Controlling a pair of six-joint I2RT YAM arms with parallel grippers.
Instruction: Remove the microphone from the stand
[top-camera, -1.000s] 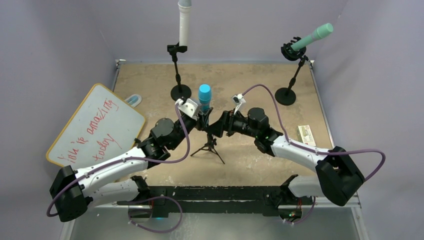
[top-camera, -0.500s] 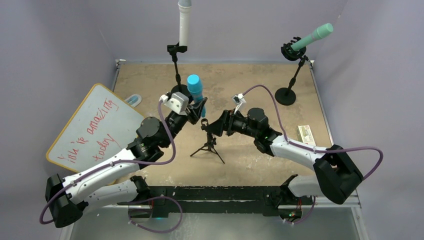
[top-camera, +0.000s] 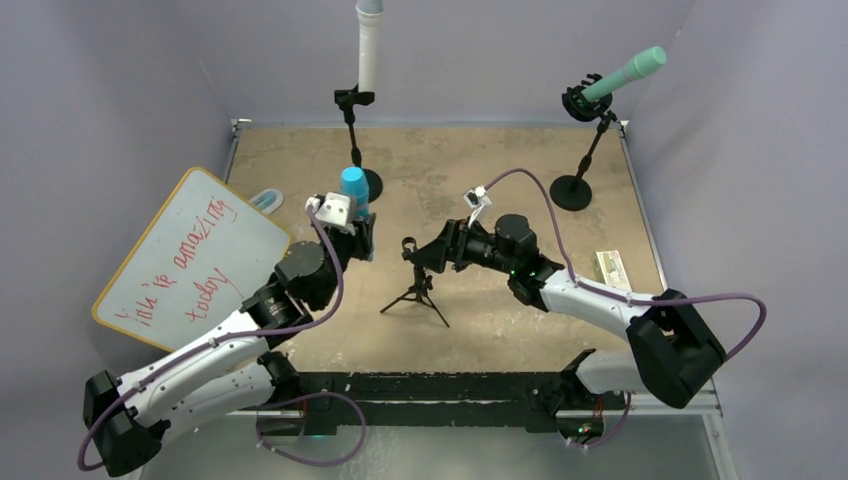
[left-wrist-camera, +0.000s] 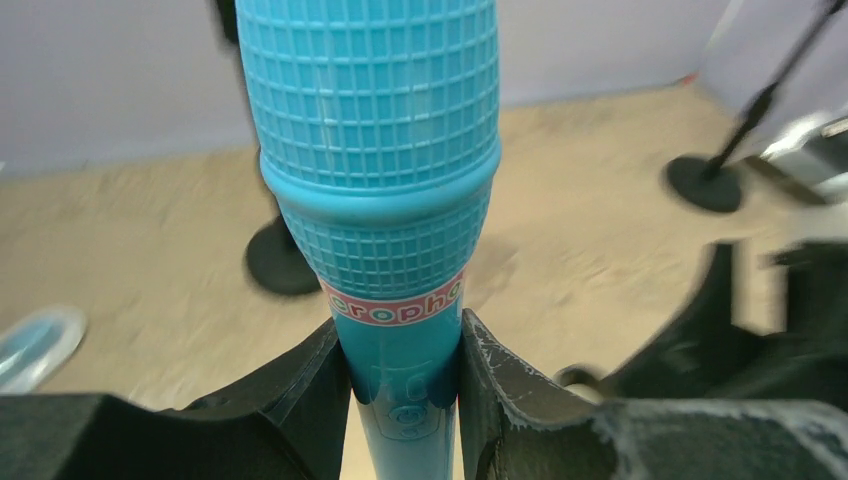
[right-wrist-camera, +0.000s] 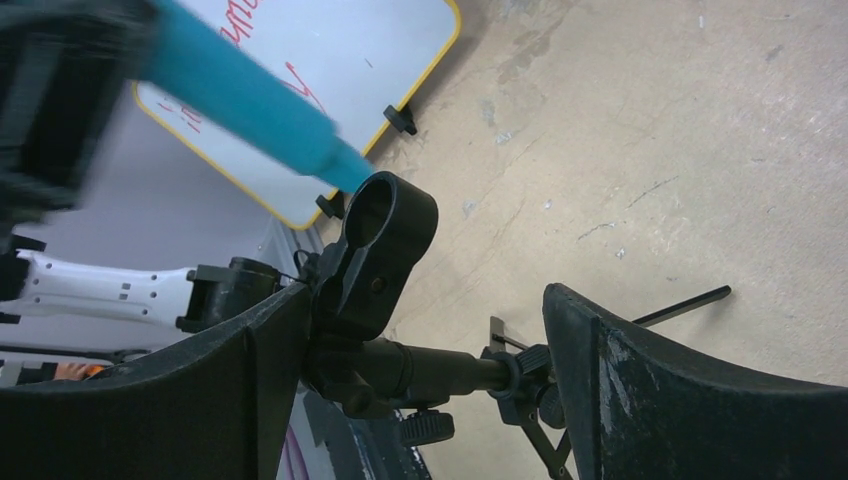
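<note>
The left gripper lowers and tips next to release the microphone on the tabletop (top-camera: 300, 229) beside the whiteboard, below the gripper, since the clip (top-camera: 408, 246) is empty.
My left gripper (top-camera: 362, 234) is shut on the blue microphone (top-camera: 353, 187), held upright above the table, left of the stand and clear of it. In the left wrist view the fingers (left-wrist-camera: 300, 395) clamp the microphone (left-wrist-camera: 372, 150) just below its red label. The small black tripod stand (top-camera: 419, 284) stands mid-table and its clip (top-camera: 408, 246) is empty. My right gripper (top-camera: 426, 257) is open around the stand's top. In the right wrist view the clip ring (right-wrist-camera: 385, 225) lies against one finger, and the microphone's tail (right-wrist-camera: 250, 105) is just beyond the ring.
A whiteboard (top-camera: 190, 255) leans at the left. A white microphone (top-camera: 369, 50) on its stand is at the back centre, its round base (left-wrist-camera: 283, 262) near my left gripper. A green microphone (top-camera: 625, 75) on a stand is back right. A small box (top-camera: 610, 268) lies at the right.
My left gripper has carried the blue microphone left, away from the stand's clip. The right gripper has stayed at the stand.
</note>
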